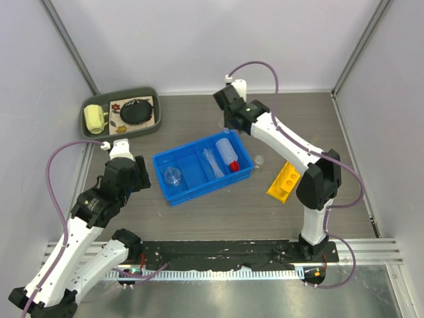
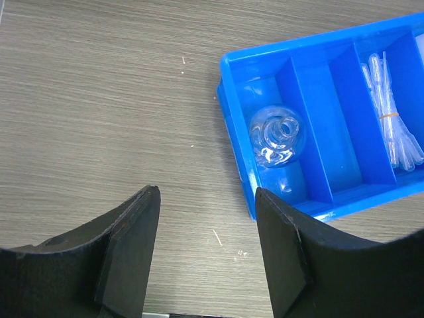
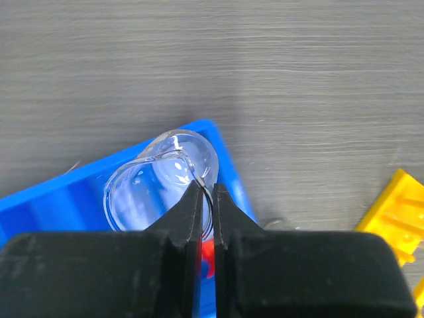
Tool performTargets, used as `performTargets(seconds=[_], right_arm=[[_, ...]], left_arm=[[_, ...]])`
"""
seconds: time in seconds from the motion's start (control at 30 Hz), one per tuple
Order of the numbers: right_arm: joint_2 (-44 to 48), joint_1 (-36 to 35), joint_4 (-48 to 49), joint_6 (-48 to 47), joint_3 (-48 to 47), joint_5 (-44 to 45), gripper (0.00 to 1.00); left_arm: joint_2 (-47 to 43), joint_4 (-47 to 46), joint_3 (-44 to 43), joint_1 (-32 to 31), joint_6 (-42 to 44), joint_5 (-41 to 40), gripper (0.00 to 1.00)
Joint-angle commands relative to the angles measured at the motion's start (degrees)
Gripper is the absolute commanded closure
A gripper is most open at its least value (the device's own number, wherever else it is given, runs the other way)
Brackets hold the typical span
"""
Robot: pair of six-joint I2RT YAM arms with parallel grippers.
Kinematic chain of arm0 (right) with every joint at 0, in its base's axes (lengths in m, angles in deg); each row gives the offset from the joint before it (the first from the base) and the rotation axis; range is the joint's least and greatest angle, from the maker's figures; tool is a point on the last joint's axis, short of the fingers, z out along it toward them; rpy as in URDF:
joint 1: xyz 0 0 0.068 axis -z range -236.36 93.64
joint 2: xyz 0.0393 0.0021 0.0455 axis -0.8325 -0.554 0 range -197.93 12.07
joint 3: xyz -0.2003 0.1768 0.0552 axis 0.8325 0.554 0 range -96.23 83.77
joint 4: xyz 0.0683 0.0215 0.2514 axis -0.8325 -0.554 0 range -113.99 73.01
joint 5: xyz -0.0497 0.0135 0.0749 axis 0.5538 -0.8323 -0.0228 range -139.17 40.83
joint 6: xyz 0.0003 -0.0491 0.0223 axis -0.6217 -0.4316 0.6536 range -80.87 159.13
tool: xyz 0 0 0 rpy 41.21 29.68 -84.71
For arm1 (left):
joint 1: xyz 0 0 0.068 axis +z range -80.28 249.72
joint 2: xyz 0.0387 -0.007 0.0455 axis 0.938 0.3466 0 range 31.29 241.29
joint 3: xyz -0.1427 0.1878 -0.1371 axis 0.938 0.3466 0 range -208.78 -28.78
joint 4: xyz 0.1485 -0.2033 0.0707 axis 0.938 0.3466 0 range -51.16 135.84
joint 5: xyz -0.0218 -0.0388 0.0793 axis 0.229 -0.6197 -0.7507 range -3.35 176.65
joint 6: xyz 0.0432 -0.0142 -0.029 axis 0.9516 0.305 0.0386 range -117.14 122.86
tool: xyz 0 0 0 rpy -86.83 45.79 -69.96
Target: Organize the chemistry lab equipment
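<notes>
My right gripper next swings left in the top view, then down into the bin's section between round vessel and pipettes [image 1: 194, 169], as that one is empty.
In the right wrist view my right gripper [image 3: 207, 189] is shut on the rim of a small clear glass beaker [image 3: 156, 179]. The beaker hangs tilted over the right end of the blue bin [image 3: 59, 195]. From above, that gripper [image 1: 232, 124] is over the bin's far right corner. The bin [image 1: 163, 161] holds a round clear glass vessel [image 1: 173, 175], thin pipettes [image 1: 211, 161] and a white squeeze bottle [image 1: 226, 152] with a red cap. Another small beaker [image 1: 258, 159] stands on the table beside the yellow rack [image 1: 283, 180]. My left gripper [image 2: 207, 192] is open over bare table left of the bin.
A dark green tray [image 1: 154, 94] at the back left holds a yellow mug [image 1: 95, 118] and a round black object [image 1: 137, 111]. Grey walls close in the table at the back and on both sides.
</notes>
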Motion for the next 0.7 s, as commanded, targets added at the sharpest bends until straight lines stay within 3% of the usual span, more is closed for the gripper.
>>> performTargets(seconds=[0.0, 0.27, 0.67], right_arm=[[1.27, -6.32, -2.07, 1.81, -5.59, 3.80, 0.99], [-6.73, -15.46, -0.84, 5.41, -12.45, 0.55, 0.99], [-13.67, -18.37, 2.41, 8.14, -12.37, -3.94, 0.99]], left_arm=[[-0.31, -2.45, -0.02, 0.19, 0.43, 0.21, 0.37], [-0.48, -2.53, -0.02, 0.19, 0.43, 0.38, 0.37], [-0.66, -2.45, 0.07, 0.11, 0.52, 0.56, 0.37]])
